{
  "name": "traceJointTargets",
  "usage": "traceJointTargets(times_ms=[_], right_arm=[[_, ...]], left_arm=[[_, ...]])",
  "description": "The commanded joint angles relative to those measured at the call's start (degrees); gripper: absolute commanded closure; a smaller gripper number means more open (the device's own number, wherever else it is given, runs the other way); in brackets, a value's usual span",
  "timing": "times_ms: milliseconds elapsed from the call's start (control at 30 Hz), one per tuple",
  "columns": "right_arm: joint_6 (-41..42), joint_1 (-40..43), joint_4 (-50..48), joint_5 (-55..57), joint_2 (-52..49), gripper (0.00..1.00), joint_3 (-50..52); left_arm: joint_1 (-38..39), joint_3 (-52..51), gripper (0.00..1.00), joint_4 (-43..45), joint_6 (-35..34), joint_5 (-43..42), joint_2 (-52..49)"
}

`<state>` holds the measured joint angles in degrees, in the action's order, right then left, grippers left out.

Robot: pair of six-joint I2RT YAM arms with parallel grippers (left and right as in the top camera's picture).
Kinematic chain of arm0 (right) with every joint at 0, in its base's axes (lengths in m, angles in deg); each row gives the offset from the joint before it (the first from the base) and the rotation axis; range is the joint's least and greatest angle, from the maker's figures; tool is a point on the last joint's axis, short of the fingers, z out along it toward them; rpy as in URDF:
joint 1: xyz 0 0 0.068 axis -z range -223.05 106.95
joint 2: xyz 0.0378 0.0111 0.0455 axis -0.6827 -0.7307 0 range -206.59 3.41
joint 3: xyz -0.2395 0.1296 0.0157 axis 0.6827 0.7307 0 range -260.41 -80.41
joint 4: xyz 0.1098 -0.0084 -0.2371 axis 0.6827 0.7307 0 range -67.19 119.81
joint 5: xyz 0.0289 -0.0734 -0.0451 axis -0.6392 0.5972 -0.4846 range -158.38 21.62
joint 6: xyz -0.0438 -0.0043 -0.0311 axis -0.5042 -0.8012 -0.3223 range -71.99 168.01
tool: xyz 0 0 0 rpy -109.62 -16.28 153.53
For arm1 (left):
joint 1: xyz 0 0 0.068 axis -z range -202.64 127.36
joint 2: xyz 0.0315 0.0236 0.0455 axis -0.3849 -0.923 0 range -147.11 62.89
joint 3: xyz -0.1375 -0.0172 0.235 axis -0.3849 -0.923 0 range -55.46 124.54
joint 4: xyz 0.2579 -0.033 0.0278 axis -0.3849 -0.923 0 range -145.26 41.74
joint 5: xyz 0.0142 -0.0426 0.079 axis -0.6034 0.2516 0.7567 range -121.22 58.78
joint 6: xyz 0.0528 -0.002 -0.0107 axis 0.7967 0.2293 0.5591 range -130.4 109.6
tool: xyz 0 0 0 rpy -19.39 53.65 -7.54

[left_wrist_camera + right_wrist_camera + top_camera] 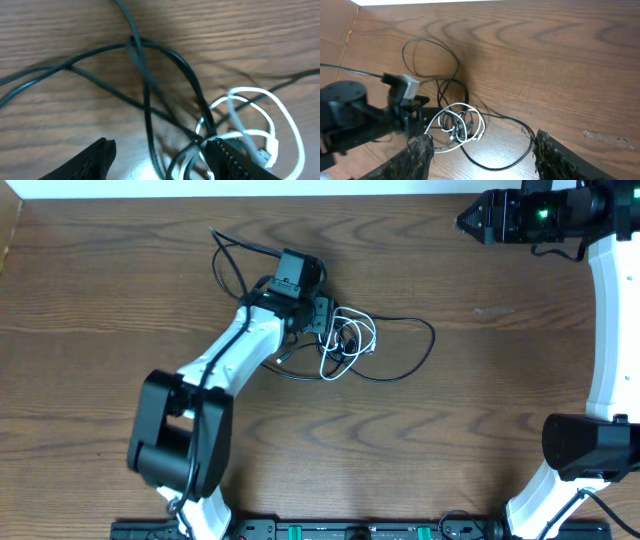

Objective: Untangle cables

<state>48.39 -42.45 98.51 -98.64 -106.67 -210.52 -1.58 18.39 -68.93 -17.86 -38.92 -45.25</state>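
My left gripper moves down onto the crossing parts of the black cable beside the heap of white cable next, then closes its fingers.
The cables lie tangled mid-table. The long black cable [405, 323] loops out to the right and also up left of my left arm, and the white cable [352, 340] is coiled in a small bunch over it. My left gripper [325, 320] is down at the left side of the tangle. In the left wrist view it [160, 152] is open, with strands of black cable [148, 115] running between its fingers and the white cable [280, 112] against the right finger [235, 160]. My right gripper [464, 222] hangs high at the far right, open [482, 150] and empty, with the tangle far below.
A cardboard wall [335, 30] borders the table's left side. The table's far edge [250, 194] runs along the top. A pale smear [495, 310] marks the wood right of the tangle. The arms' base rail [350, 530] lines the near edge.
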Motion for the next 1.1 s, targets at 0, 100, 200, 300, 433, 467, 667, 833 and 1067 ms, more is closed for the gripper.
traceJointTargets(times_ms=[0,100,200,300,433,467,667,833,1067], right_arm=[[-0.72,-0.07,0.44,0.15,1.01,0.37,-0.17],[-0.72,-0.07,0.46,0.15,1.01,0.36,-0.17],[-0.72,-0.07,0.44,0.15,1.01,0.35,-0.17],[-0.72,-0.07,0.44,0.15,1.01,0.35,-0.17],[-0.7,-0.07,0.46,0.13,1.01,0.34,-0.17],[-0.7,-0.07,0.48,0.13,1.01,0.34,-0.17],[-0.72,-0.48,1.03,0.15,1.01,0.33,0.7],[-0.72,-0.7,0.55,0.15,1.01,0.33,3.34],[-0.7,-0.7,-0.74,0.11,1.01,0.32,5.9]], left_arm=[[-0.07,0.22,0.38,1.16,0.15,-0.74,-3.15],[-0.07,0.22,0.39,0.55,0.17,-0.87,-4.28],[-0.07,0.2,0.42,-0.57,0.17,-1.05,-4.79],[-0.07,-0.13,0.43,-1.51,0.5,-5.68,-4.85],[-0.07,-0.24,0.44,-1.68,2.16,-8.52,-4.92],[-0.09,-0.24,0.44,-1.49,2.16,-8.5,-4.92],[-0.09,-0.24,0.44,2.36,-2.93,-7.52,-5.81],[-0.07,-0.24,0.5,7.56,-15.39,-6.6,-8.55],[-0.09,-0.2,0.87,8.39,-17.09,-4.66,-9.27]])
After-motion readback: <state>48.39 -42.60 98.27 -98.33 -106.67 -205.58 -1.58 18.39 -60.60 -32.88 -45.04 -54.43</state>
